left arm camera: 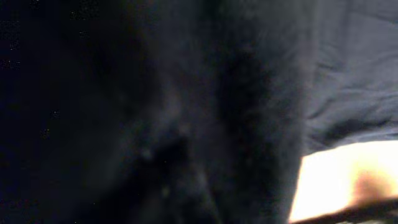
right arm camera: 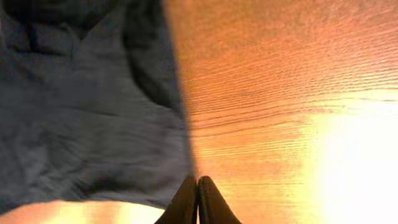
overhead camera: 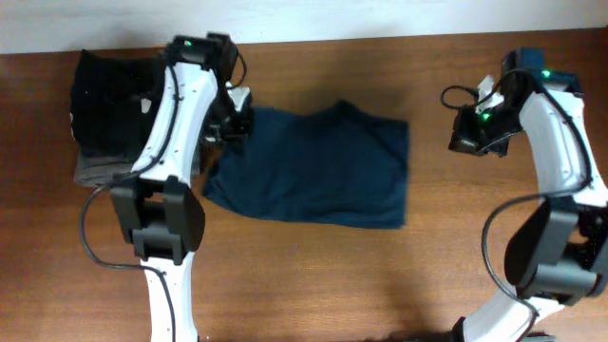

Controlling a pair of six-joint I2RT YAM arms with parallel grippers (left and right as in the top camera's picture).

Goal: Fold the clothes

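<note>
This end of the clothes lies crooked, so my left gripper will pull the heap of fabric outward, toward the bare wood past the clothes' far edge point(overhead camera: 265, 99), and release it there.
The clothes point(overhead camera: 313, 171), a dark navy wrinkled garment, lie spread flat in the middle of the wooden table. My left gripper point(overhead camera: 236, 122) is raised above the table at the garment's upper left corner. Its fingers are hidden under the arm in the overhead view. In the left wrist view dark fabric point(left arm camera: 348, 62) fills nearly the whole frame and no fingers show. My right gripper point(overhead camera: 464, 133) hangs to the right of the garment, apart from it. In the right wrist view the right gripper point(right arm camera: 198, 182) is shut with nothing between its fingers, over bare wood just beside the garment's edge point(right arm camera: 81, 124).
A black garment point(overhead camera: 109, 104) lies at the far left of the table on top of a grey one point(overhead camera: 95, 171), right beside my left arm. The table's back edge meets a white wall point(overhead camera: 380, 19). Bare wood point(overhead camera: 332, 275) runs along the front.
</note>
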